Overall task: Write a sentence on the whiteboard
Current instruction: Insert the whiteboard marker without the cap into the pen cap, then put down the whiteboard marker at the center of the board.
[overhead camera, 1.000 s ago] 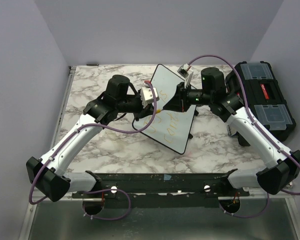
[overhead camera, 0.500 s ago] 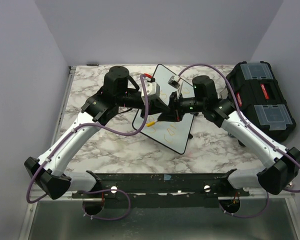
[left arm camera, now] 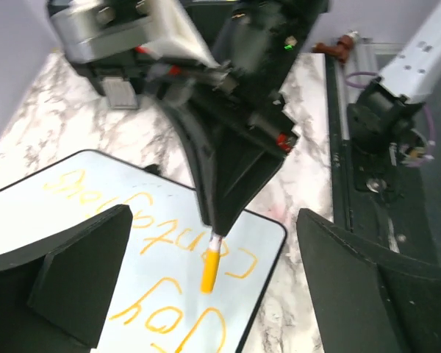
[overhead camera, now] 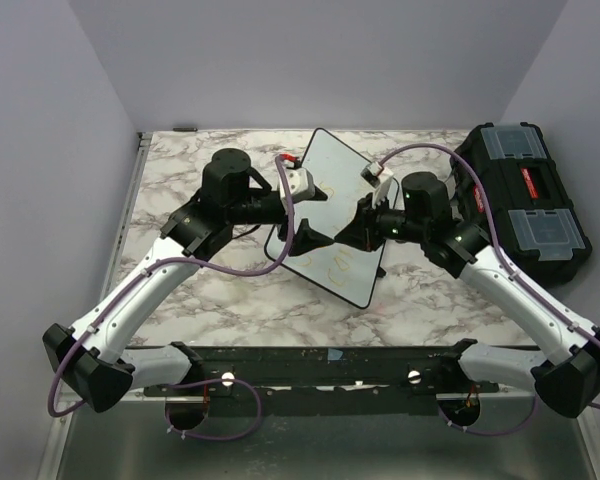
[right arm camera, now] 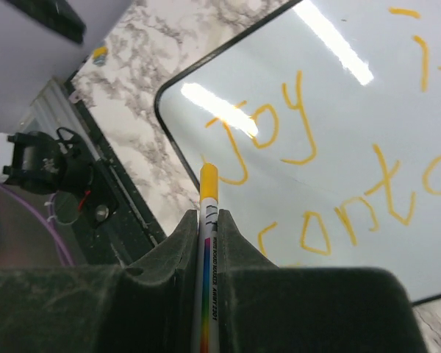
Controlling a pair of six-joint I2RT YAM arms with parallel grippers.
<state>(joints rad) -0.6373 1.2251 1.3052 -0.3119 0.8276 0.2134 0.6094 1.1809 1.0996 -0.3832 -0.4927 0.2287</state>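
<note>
The marker is capped, so my right gripper swings away from the left gripper toward the toolbox and down to the bare marble [overhead camera: 422,284] beside the board next.
The whiteboard [overhead camera: 336,166] lies tilted on the marble table, and the sentence [overhead camera: 332,262] in yellow-orange reads "Joy" and "contagious" [left arm camera: 156,220] [right arm camera: 281,126]. My right gripper [overhead camera: 348,232] is shut on a white marker [right arm camera: 208,235], whose yellow cap [right arm camera: 209,182] pokes out past the fingertips above the board's near edge. My left gripper [overhead camera: 302,232] faces it with its jaws spread wide. Its fingers [left arm camera: 66,272] stand on either side of the capped marker tip [left arm camera: 209,269] without touching it. The board [left arm camera: 29,218] [right arm camera: 353,88] lies below both grippers.
A black toolbox [overhead camera: 525,200] with clear lids stands at the table's right edge. A black rail [overhead camera: 330,365] runs along the front edge by the arm bases. Purple cables loop over both arms above the board. Purple walls close in the left, the back and the right.
My left gripper was shut at the marker's yellow end and now stands wide open, drawn back slightly. The cap stays on the marker in my right gripper, which shifted right.
</note>
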